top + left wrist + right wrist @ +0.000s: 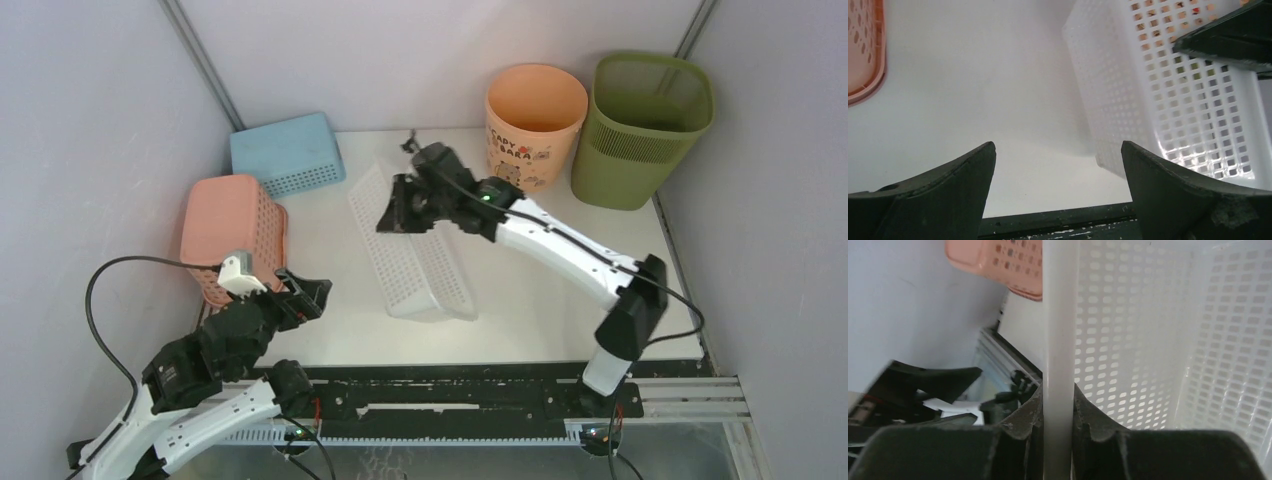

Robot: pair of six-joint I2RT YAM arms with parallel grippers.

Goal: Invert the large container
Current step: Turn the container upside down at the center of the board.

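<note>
Bare tabletop lies below my right gripper and to its right in the top view, so next my right gripper should swing the tipped basket's rim down there and release.
The large container, a tall olive-green bin [648, 135] with a mesh upper band, stands upright, mouth up, at the back right corner. Neither gripper touches it. My right gripper [400, 212] is well to its left and shut on the rim [1058, 315] of a white perforated basket [420, 260], which is tipped onto its side in the middle of the table. In the right wrist view the jaws [1058, 405] pinch that white rim between them. My left gripper [305, 290] is open and empty near the front left, high over the table [1058, 150].
A round peach bucket [535, 125] with cartoon print stands just left of the green bin. A pink basket [230, 235] lies upside down at the left, and a blue basket [290, 152] behind it. Walls close in on the left, back and right.
</note>
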